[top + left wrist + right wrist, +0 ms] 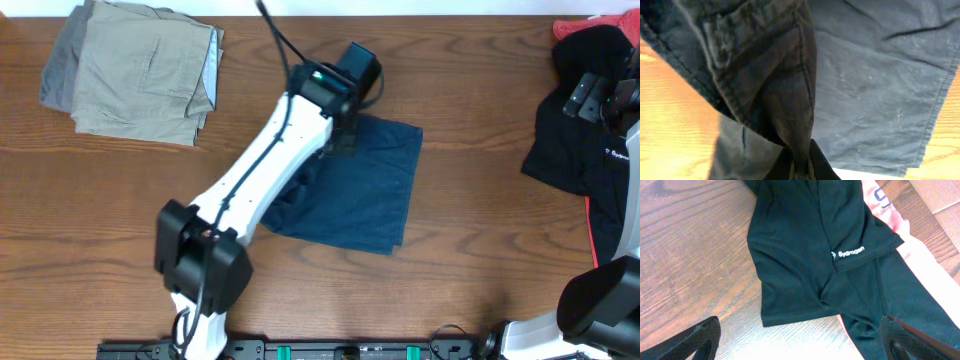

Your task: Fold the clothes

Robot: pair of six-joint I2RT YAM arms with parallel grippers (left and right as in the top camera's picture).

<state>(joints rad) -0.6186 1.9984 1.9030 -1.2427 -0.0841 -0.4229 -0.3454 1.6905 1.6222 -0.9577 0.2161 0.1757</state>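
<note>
My left gripper carries the pinched fold across the flat part of the shorts (pixel 365 185) toward the shorts' edge facing the black garment (pixel 805 250) next, then brings it down.
The dark navy-blue shorts (pixel 365 185) lie in the middle of the table, partly folded. My left gripper (pixel 338 125) is over their far left corner and is shut on a pinched fold of the navy fabric (pixel 800 167), which hangs up from the fingers with a stitched seam showing (pixel 765 75). The flat part of the shorts spreads to the right in the left wrist view (pixel 880 85). My right gripper (pixel 800 342) is open and empty, hovering above the black garment (pixel 805 250) at the far right of the table (pixel 575 130).
A folded pile of khaki and grey shorts (pixel 140 70) sits at the far left. The black garment with a small white logo (pixel 850 253) lies over a pink and black piece (pixel 890 215) at the right edge. The wooden table (pixel 480 260) shows between them.
</note>
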